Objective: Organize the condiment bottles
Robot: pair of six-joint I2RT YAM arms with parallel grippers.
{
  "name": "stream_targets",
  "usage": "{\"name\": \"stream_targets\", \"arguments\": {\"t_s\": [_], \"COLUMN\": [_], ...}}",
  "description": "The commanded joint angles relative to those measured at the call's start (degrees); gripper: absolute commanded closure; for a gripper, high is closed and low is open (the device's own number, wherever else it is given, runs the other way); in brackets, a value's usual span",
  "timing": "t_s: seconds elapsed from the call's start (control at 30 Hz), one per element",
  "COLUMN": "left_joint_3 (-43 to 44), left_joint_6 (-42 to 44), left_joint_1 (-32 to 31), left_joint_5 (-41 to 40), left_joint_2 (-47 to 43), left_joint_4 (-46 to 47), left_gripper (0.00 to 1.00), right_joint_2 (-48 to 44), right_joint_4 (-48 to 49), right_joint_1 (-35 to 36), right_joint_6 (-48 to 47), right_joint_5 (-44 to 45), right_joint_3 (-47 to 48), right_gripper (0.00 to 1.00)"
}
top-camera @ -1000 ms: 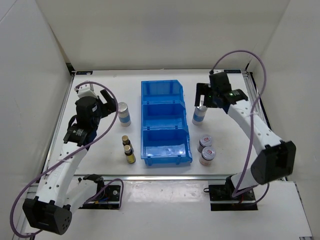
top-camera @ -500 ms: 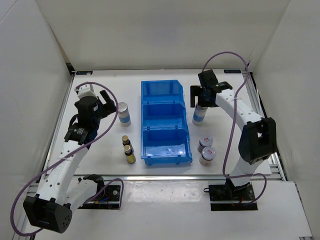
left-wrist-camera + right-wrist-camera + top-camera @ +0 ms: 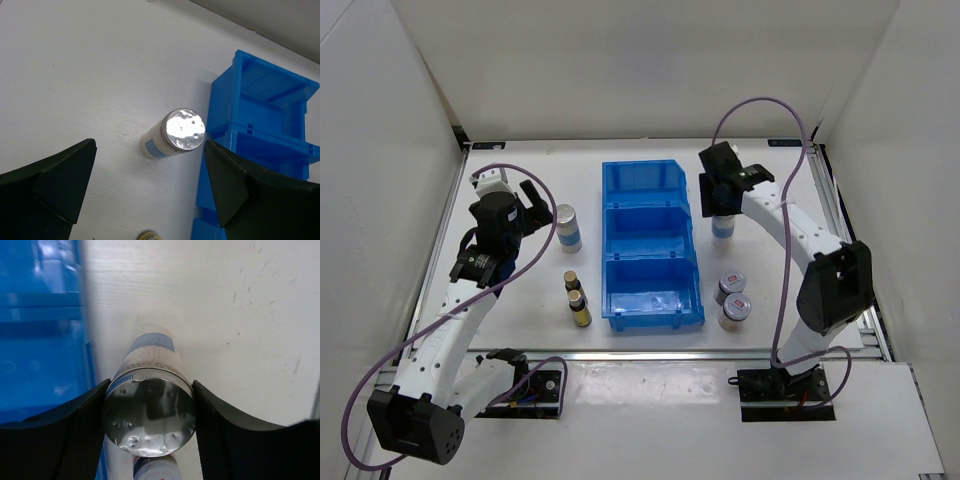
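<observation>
I will raise my right gripper over the bin's side, which is in the way, then lower the bottle into the bin's empty middle section (image 3: 666, 236) (image 3: 42, 370) and release it there.
My right gripper (image 3: 148, 412) is shut on a white condiment bottle (image 3: 148, 415) with a silver top and blue label; both pads (image 3: 85, 430) press its sides just right of the blue bin. From above, this bottle (image 3: 723, 226) sits under the right gripper (image 3: 720, 192). My left gripper (image 3: 150, 150) hangs open above a second white bottle (image 3: 185, 130), which stands left of the bin (image 3: 567, 227), and does not touch it. Two slim dark bottles (image 3: 576, 296) stand left of the bin's front. Two short silver-lidded jars (image 3: 732, 300) stand to its right.
The blue three-compartment bin (image 3: 650, 245) lies in the middle of the table, its compartments showing nothing inside. In the left wrist view its wall (image 3: 270, 125) is close beside the right finger. White walls enclose the table on three sides.
My right gripper moved left over the white bottle by the bin and shut on its top. The left arm and the other bottles have not moved.
</observation>
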Motion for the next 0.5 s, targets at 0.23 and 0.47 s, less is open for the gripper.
{"name": "stream_targets", "arguments": {"t_s": [0.23, 0.47], "left_joint_3": [0.1, 0.1], "left_joint_6": [0.2, 0.2], "left_joint_1": [-0.2, -0.2], "left_joint_5": [-0.4, -0.4], "left_joint_2": [-0.4, -0.4], "left_joint_4": [-0.1, -0.1], "left_gripper": [0.00, 0.00], "right_joint_2": [-6.8, -3.0], "right_joint_4": [2.7, 2.7], "right_joint_1": [15.0, 16.9], "right_joint_6": [-3.1, 1.3], "right_joint_5": [9.9, 5.3], "right_joint_3": [10.4, 9.4], "right_gripper": [0.81, 0.81]}}
